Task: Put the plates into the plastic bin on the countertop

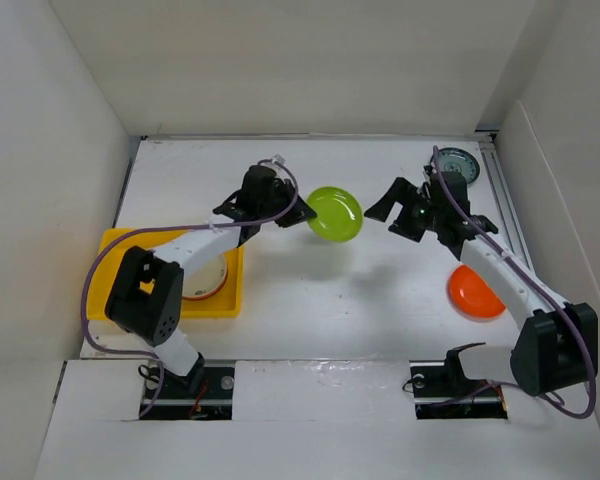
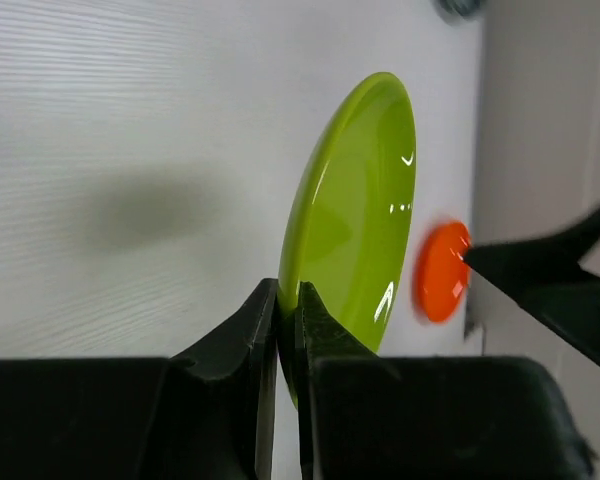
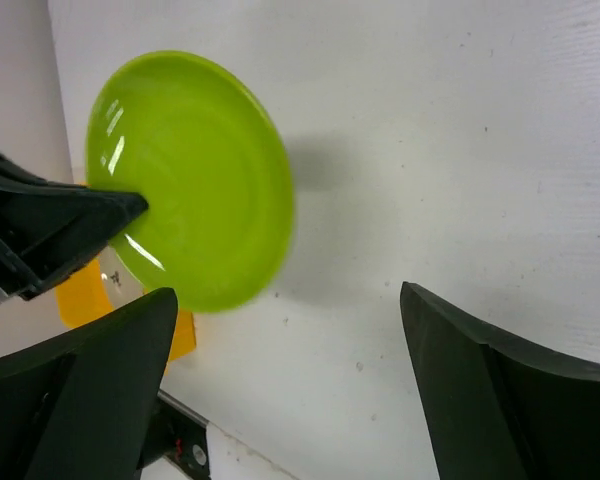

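Note:
I will move my left gripper to the left in the top view next, then back and down over the bin's stacked plates, and let go, because the green plate (image 1: 336, 214) is hanging outside.
My left gripper (image 1: 298, 213) is shut on the rim of the lime green plate (image 1: 336, 214) and holds it above the white countertop (image 1: 380, 280), right of the yellow plastic bin (image 1: 115, 262). In the left wrist view the jaws (image 2: 288, 300) pinch the plate's (image 2: 355, 210) lower edge, with the plate seen edge-on. My right gripper (image 1: 395, 215) is open and empty, just right of the green plate, apart from it. In the right wrist view its fingers (image 3: 285, 295) are spread wide, with the plate (image 3: 190, 180) to the upper left. The bin holds a stack of plates (image 1: 206, 281).
An orange plate (image 1: 476, 292) lies on the countertop at the right, beside the right arm, and also shows in the left wrist view (image 2: 441, 270). A grey-teal patterned plate (image 1: 458, 163) lies at the back right corner. White walls enclose the surface.

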Available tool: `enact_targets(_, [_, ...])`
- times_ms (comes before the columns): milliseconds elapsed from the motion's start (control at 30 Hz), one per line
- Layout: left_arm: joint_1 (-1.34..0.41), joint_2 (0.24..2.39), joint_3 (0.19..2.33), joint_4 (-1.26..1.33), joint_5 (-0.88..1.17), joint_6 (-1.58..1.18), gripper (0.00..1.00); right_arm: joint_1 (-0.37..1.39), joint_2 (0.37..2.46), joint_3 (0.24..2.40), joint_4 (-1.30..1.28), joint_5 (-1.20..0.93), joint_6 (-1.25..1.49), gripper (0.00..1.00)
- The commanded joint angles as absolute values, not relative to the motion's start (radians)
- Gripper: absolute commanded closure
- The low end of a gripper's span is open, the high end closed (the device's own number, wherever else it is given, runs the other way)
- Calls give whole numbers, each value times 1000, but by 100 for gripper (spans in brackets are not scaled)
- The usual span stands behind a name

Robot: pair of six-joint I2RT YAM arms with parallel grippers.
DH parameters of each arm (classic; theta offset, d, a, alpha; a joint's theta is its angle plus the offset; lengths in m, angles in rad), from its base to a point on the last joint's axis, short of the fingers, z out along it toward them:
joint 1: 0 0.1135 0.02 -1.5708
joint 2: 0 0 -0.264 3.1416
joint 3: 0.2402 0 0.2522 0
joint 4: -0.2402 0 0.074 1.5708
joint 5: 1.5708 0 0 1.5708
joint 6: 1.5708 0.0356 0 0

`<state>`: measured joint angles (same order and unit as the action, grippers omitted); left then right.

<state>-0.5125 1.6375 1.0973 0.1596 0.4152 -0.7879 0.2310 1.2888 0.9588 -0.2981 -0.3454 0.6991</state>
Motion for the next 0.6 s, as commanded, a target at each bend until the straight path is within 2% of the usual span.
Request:
enact_targets(0, [-436,1444,1088,-84,44,-822,100,232,1232,953,-253,-267,699,0])
enact_targets(100, [-342,1205,946,-239,-163,-905,100,232,1163,901,-262,-246,709,0])
enact_targets(267, [-30,834,727,-400,-187,-996,100,232,1108,842,-262,-261,686,0])
enact_targets(300, [56,797,704,-425,-187,-996,100,232,1095,833,-273,-261,675,0])
enact_targets(433, [155,706,608,-469,-209,-1008,100,232,1054,833,-299,-275,655,0])
enact_targets(567, [155,709,557,-459,-189,-1008,100,222,1023,854,-340,-275,644,0])
